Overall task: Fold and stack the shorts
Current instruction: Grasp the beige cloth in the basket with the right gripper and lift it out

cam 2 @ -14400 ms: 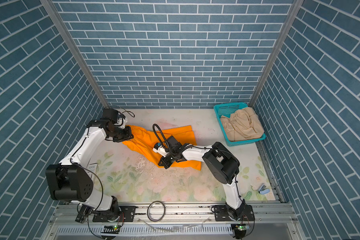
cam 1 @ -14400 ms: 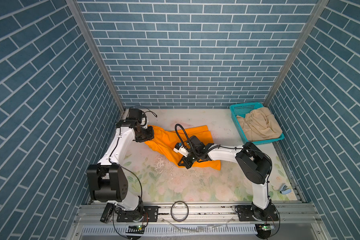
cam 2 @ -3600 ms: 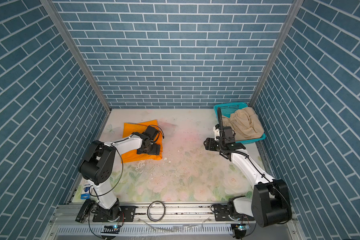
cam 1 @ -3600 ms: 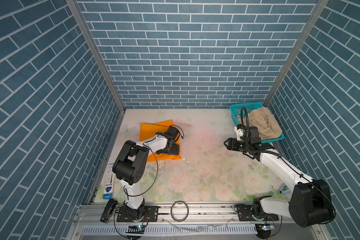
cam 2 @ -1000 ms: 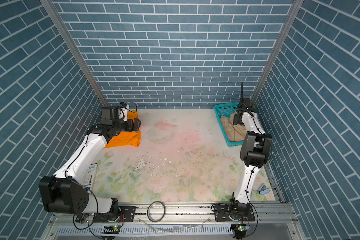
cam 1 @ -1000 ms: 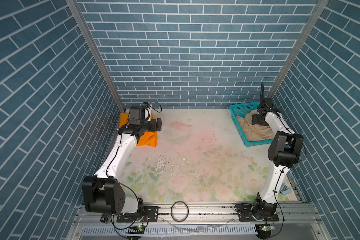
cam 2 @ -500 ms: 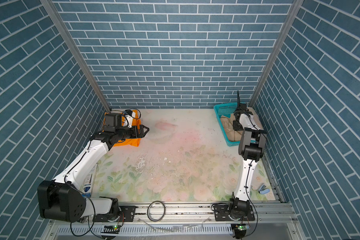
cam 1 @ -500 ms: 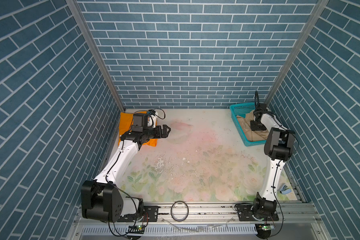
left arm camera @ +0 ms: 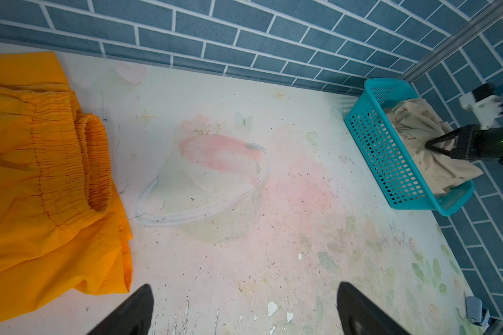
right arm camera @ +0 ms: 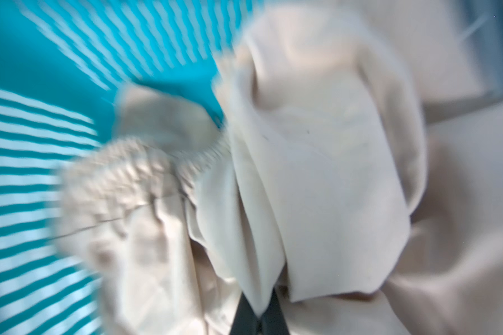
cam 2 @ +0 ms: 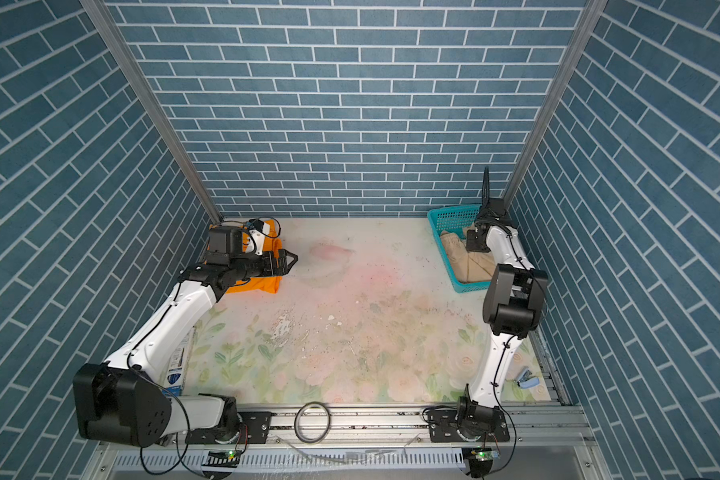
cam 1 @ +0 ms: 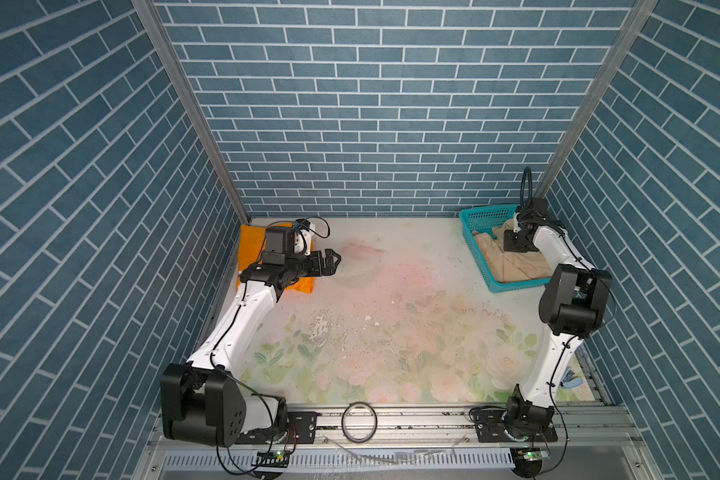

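Observation:
Bare tabletop lies between gripper and shorts. The right gripper lifts from the basket next, swings toward the orange shorts (cam 1: 250, 243) and lowers to release the cloth.
The folded orange shorts (cam 1: 250, 243) (cam 2: 267, 282) (left arm camera: 41, 174) lie in the back left corner, partly under my left arm. My left gripper (cam 1: 335, 259) (cam 2: 292, 259) (left arm camera: 244, 290) hovers just right of them, open and empty. The beige shorts (cam 1: 512, 266) (cam 2: 470, 262) (left arm camera: 418, 127) (right arm camera: 317, 159) lie crumpled in the teal basket (cam 1: 487, 212) (cam 2: 454, 214) (left arm camera: 389, 162) (right arm camera: 41, 43) at the back right. My right gripper (cam 1: 516, 245) (cam 2: 474, 245) (left arm camera: 430, 145) (right arm camera: 260, 316) reaches down into the basket and is shut on a fold of the beige cloth.
Brick walls close in on the back and both sides. A small blue object (cam 1: 572, 380) (cam 2: 526, 379) lies at the front right edge. A flat packet (cam 2: 177, 365) sits by the left wall. A black ring (cam 1: 359, 424) rests on the front rail.
My right gripper has dropped into the basket and closed on the beige shorts. My left gripper, now open, has swung off the orange shorts toward the middle.

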You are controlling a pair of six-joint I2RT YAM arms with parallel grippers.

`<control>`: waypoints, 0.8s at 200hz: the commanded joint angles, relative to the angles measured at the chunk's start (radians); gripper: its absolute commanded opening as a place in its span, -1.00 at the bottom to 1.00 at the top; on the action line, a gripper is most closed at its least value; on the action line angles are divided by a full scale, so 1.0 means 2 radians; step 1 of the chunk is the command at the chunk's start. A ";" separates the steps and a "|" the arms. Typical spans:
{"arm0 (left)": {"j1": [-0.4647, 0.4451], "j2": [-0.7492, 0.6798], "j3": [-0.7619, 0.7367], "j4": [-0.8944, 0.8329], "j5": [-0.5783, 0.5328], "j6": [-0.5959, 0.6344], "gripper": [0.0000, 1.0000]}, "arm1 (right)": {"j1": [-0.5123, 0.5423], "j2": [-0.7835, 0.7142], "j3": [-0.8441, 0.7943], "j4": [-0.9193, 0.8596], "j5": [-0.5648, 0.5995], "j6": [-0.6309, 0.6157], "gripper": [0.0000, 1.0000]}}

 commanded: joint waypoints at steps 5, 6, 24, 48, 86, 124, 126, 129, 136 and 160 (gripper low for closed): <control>-0.003 -0.019 -0.013 0.011 0.004 -0.003 0.99 | 0.024 -0.085 -0.011 0.034 -0.039 0.027 -1.00; -0.003 -0.019 -0.013 0.011 0.004 -0.003 0.99 | 0.025 -0.087 -0.012 0.035 -0.039 0.027 -1.00; -0.004 -0.019 -0.017 0.013 0.002 -0.002 0.99 | 0.044 -0.124 -0.016 0.044 -0.038 0.028 -1.00; -0.004 -0.017 -0.018 0.012 0.000 -0.001 0.99 | 0.061 -0.154 0.008 0.045 -0.057 0.037 -1.00; -0.004 -0.024 -0.015 0.009 -0.006 0.000 0.99 | 0.079 -0.184 0.080 0.040 -0.212 0.076 -1.00; -0.004 -0.038 -0.008 -0.009 -0.030 0.009 0.99 | 0.113 -0.188 0.131 0.031 -0.406 0.128 -1.00; -0.004 -0.040 -0.007 -0.010 -0.032 0.009 0.99 | 0.115 -0.187 0.132 0.031 -0.415 0.130 -1.00; -0.004 -0.041 -0.007 -0.012 -0.035 0.009 0.99 | 0.118 -0.187 0.133 0.031 -0.428 0.133 -1.00; -0.004 -0.045 -0.006 -0.016 -0.040 0.011 0.99 | 0.125 -0.186 0.134 0.031 -0.449 0.140 -1.00; -0.004 -0.060 -0.003 -0.026 -0.047 0.016 0.99 | 0.153 -0.176 0.129 0.033 -0.507 0.151 -1.00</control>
